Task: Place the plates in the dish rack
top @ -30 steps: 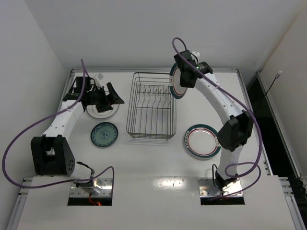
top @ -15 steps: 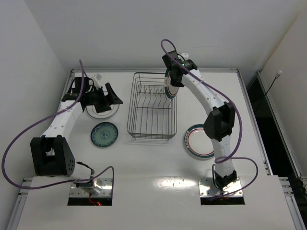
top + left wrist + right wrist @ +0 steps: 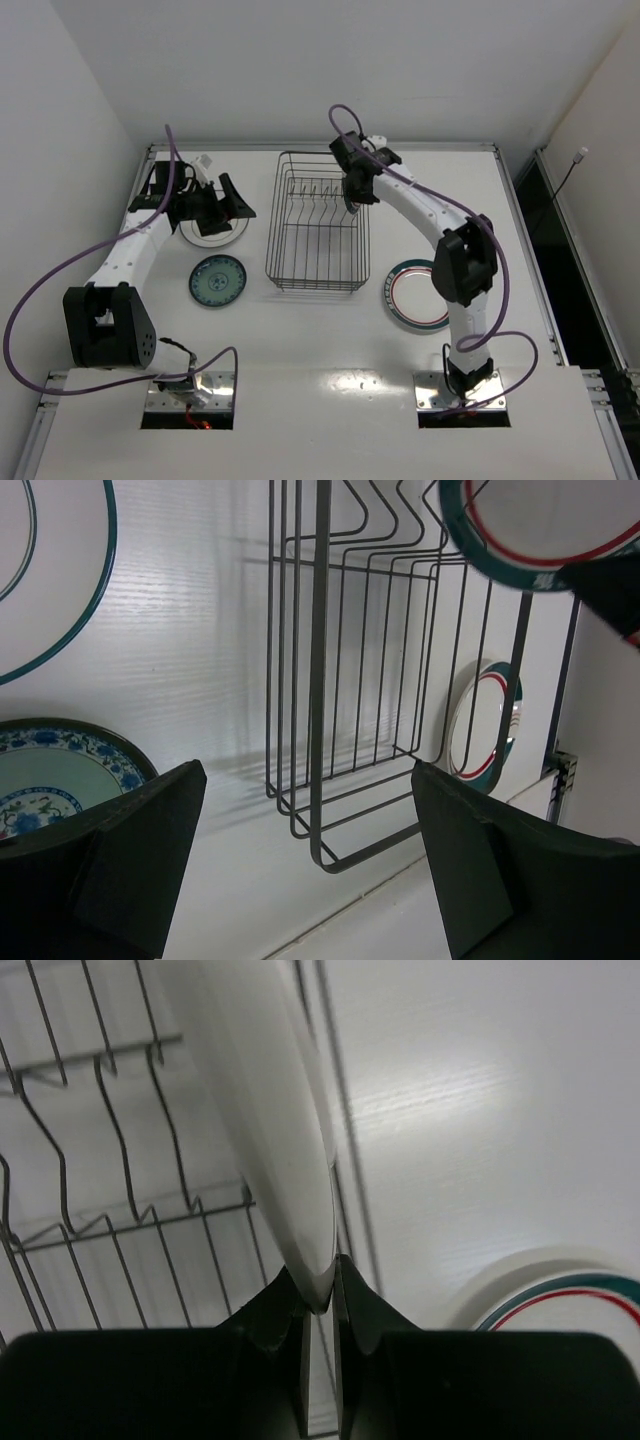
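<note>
The white plate already hangs on edge over the gap between the divider tines and the rack's side, so my right gripper should lower it in there.
My right gripper is shut on the rim of a white plate with a teal-and-red ring. It holds the plate on edge over the right side of the dish rack, near the divider tines. A second ringed plate lies flat on the table right of the rack. My left gripper stands open with nothing in it above a pale plate. The small teal-patterned plate lies in front of that one.
The rack is a dark wire basket in the middle of the white table. Walls close in the back and left sides. Purple cables loop off both arms.
My right arm has swung left, bringing the held plate from beyond the rack's back right corner to over its right side and turning it edge-on. The left arm has not moved.
</note>
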Available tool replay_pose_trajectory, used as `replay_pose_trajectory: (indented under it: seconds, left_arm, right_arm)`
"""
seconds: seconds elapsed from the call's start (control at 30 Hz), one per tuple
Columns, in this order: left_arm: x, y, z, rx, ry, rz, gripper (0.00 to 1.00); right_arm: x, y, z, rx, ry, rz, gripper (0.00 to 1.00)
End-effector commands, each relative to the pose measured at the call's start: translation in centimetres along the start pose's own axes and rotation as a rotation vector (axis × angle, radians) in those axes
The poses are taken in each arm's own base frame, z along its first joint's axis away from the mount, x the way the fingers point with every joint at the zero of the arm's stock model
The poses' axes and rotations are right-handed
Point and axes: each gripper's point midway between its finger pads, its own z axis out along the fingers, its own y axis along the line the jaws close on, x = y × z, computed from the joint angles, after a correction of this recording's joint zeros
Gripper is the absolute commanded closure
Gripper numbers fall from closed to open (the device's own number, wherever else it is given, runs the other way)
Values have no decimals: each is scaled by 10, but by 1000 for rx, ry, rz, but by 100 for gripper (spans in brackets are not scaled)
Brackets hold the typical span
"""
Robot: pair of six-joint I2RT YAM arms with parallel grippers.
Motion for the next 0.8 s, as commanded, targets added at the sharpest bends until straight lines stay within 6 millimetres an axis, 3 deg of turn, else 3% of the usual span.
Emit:
replay_pose_trajectory:
  seconds: [0.0, 0.17, 0.33, 0.43, 0.47, 0.5, 0.53, 0.6, 0.63, 0.67, 0.73, 0.77]
  left_arm:
    - [-5, -2, -7, 11, -23, -1, 18]
    - [-5, -2, -7, 11, -23, -1, 18]
    - [-5, 1, -9, 3, -22, -11, 18]
    - [-5, 1, -9, 3, -22, -2, 18]
    - [-2, 4, -7, 0, -14, -8, 18]
    - [-2, 4, -7, 0, -14, -8, 18]
    - [-3, 3, -7, 3, -21, -12, 18]
    - [-5, 0, -7, 16, -23, -7, 18]
    - [-5, 0, -7, 16, -23, -7, 18]
    - [-5, 0, -7, 16, -23, -7, 18]
    - [-6, 2, -5, 16, -23, -7, 18]
    - [-6, 2, -5, 16, -23, -7, 18]
  right_arm:
    - [83, 8, -4, -2, 224, -84, 100]
    - [114, 16, 4, 21, 283, -69, 100]
    - [113, 12, 10, 41, 285, -63, 100]
    - [93, 13, 9, 8, 249, -74, 87]
    - [76, 14, 6, -20, 215, -79, 83]
    - [69, 14, 8, -40, 212, -80, 67]
    - [56, 20, 5, -77, 192, -82, 64]
    - [38, 12, 1, -79, 175, -104, 52]
    - [18, 18, -11, -107, 136, -101, 48]
    - [9, 6, -14, -72, 121, -128, 45]
    - [-20, 5, -31, -93, 64, -131, 36]
    - [-31, 2, -41, -93, 38, -139, 36]
